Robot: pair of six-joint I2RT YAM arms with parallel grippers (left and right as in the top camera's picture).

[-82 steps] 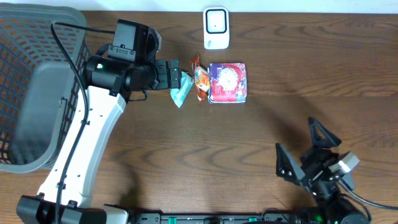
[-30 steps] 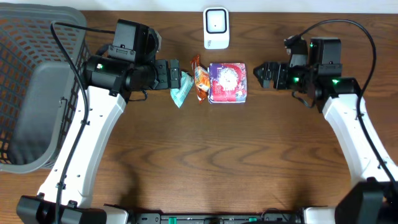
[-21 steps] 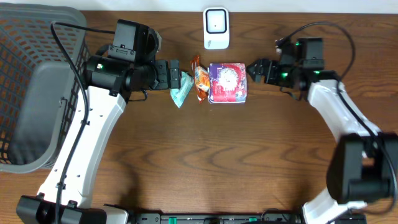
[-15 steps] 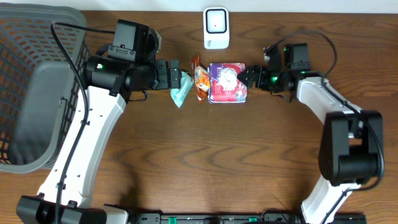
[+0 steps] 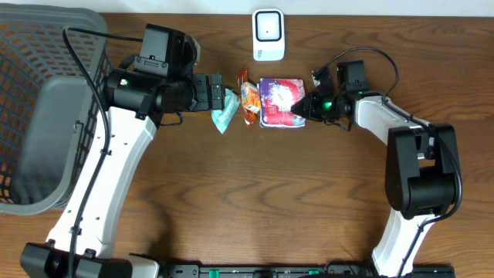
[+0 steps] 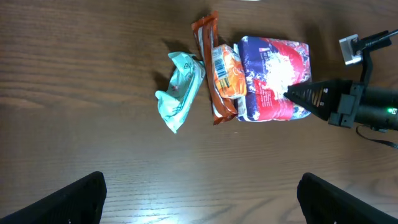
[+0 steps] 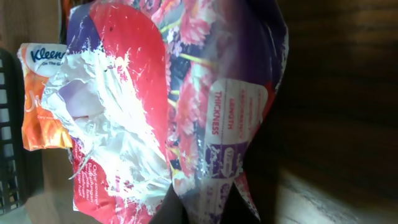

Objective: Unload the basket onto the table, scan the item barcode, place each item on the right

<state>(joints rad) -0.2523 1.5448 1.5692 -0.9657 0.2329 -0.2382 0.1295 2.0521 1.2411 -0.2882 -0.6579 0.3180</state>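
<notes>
I will lift and turn the pack (image 5: 282, 102) with my right gripper to release it from above onto the bare wood, to the gripper's right in the overhead view.
A purple and red flowered pack (image 5: 282, 102) lies at the table's back middle, the item in my grip. My right gripper (image 5: 298, 110) is shut on its right edge; in the right wrist view a fold of the pack's wrapper (image 7: 186, 93) sits pinched between the two dark fingers of that gripper (image 7: 202, 208). The white scanner (image 5: 268, 35) stands just behind the pack. My left gripper (image 5: 218, 96) hangs open above the table, left of the pack (image 6: 273, 74), its fingertips (image 6: 78, 198) wide apart over bare wood. No barcode shows on the pack.
An orange Kleenex packet (image 5: 248, 100) with a barcode facing up (image 6: 219, 59) leans against the pack's left side. A teal packet (image 5: 225, 117) lies left of it. A grey mesh basket (image 5: 46, 100) fills the left edge of the table.
My right arm swung from the front right corner up to the pack, slid left onto its right edge and shut on it. The left arm has not moved.
</notes>
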